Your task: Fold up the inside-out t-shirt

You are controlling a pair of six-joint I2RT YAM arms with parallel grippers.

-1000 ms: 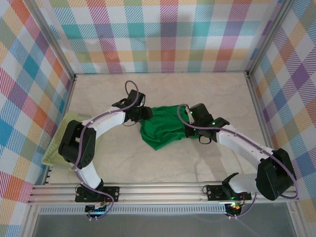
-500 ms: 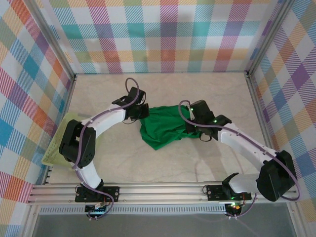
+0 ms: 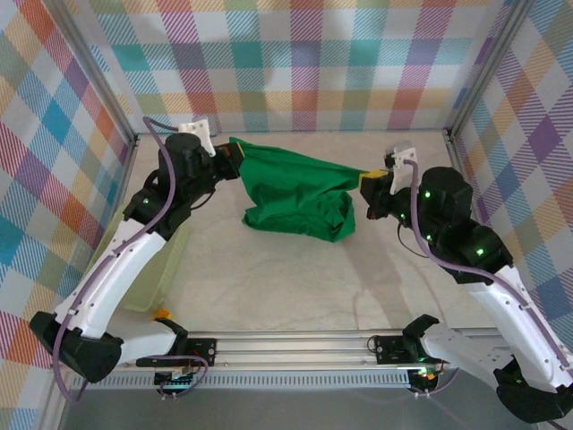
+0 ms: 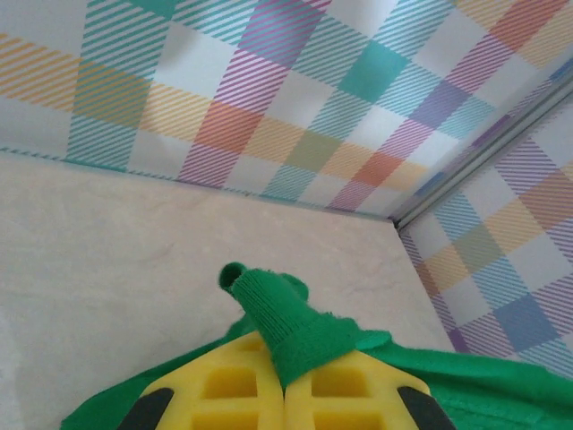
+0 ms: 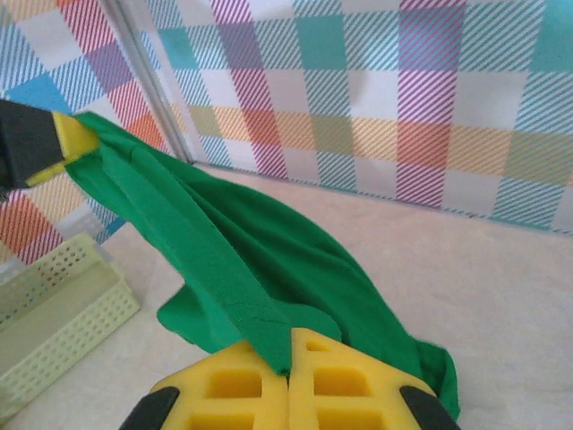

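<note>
My right gripper lowers toward my left gripper next, onto the shirt's bunched lower part (image 3: 309, 208), and releases the held end there. This is because the held end still hangs above the tabletop.
The inside-out t-shirt (image 3: 295, 197) is bright green and hangs stretched between my two grippers above the back of the table, with its lower part bunched and sagging toward the tabletop. My left gripper (image 3: 233, 154) is shut on the shirt's upper left end. In the left wrist view the yellow pads (image 4: 224, 394) pinch a ribbed edge of the shirt (image 4: 277, 313). My right gripper (image 3: 370, 182) is shut on the shirt's right end. In the right wrist view the cloth (image 5: 224, 233) runs from my right gripper (image 5: 288, 349) up to the left gripper (image 5: 49, 139).
A pale yellow-green mesh basket (image 3: 161, 269) sits at the left of the table, partly under the left arm, and shows as the basket (image 5: 54, 313) in the right wrist view. Plaid walls (image 3: 295, 63) and metal frame posts close in the back and sides.
The left gripper shut on the shirt. Both arms then rose and moved apart toward the back, lifting the shirt off the table and stretching it between them.
</note>
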